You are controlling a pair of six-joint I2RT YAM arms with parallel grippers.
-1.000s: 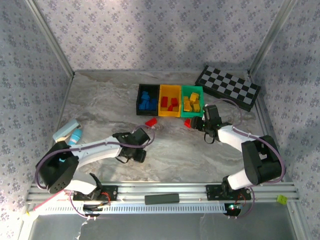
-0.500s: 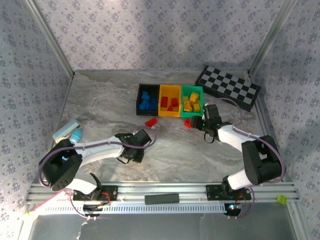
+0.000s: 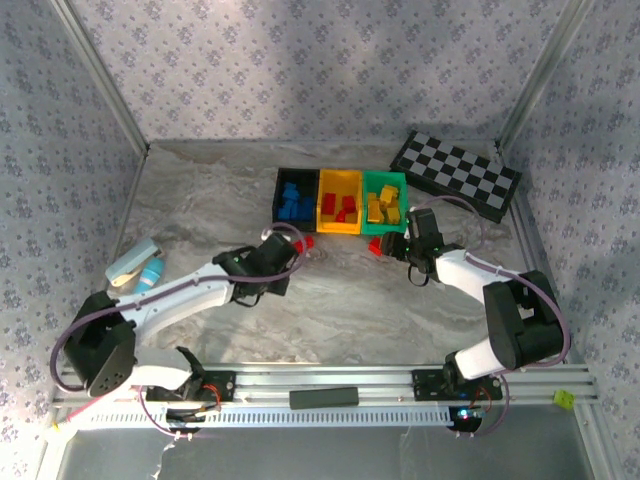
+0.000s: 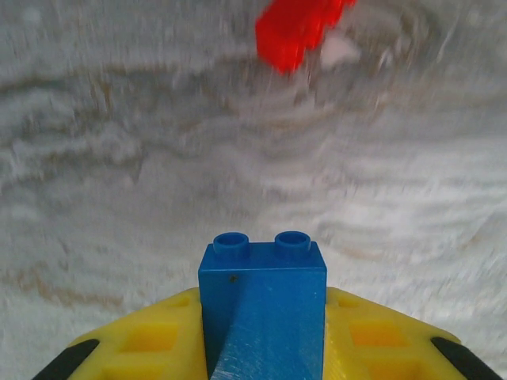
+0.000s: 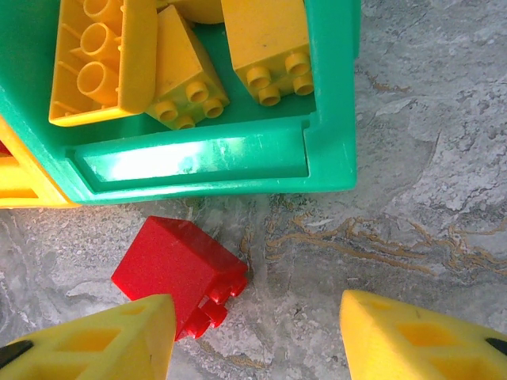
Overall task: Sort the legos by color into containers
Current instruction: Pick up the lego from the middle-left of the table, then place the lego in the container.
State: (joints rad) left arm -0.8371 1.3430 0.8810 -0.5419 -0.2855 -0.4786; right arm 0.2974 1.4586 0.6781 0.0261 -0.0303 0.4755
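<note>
The left gripper will next carry the blue lego outward over the black bin and let go of it there, because the other blue legos are inside.
In the left wrist view a blue lego stands clamped between my yellow fingers, so my left gripper is shut on it. That gripper sits just below the black bin, next to a red lego on the table, blurred in the wrist view as the red lego. My right gripper is open, with a second red lego by its left finger, just outside the green bin. The yellow-orange bin holds red legos, the green one yellow legos.
A black-and-white checkerboard lies at the back right. A light blue marker and a pale box lie at the left, by the wall. Patterned walls close in three sides.
My left gripper has swung up and back toward the bins with the blue lego, now beside the red lego. The right arm has not moved.
</note>
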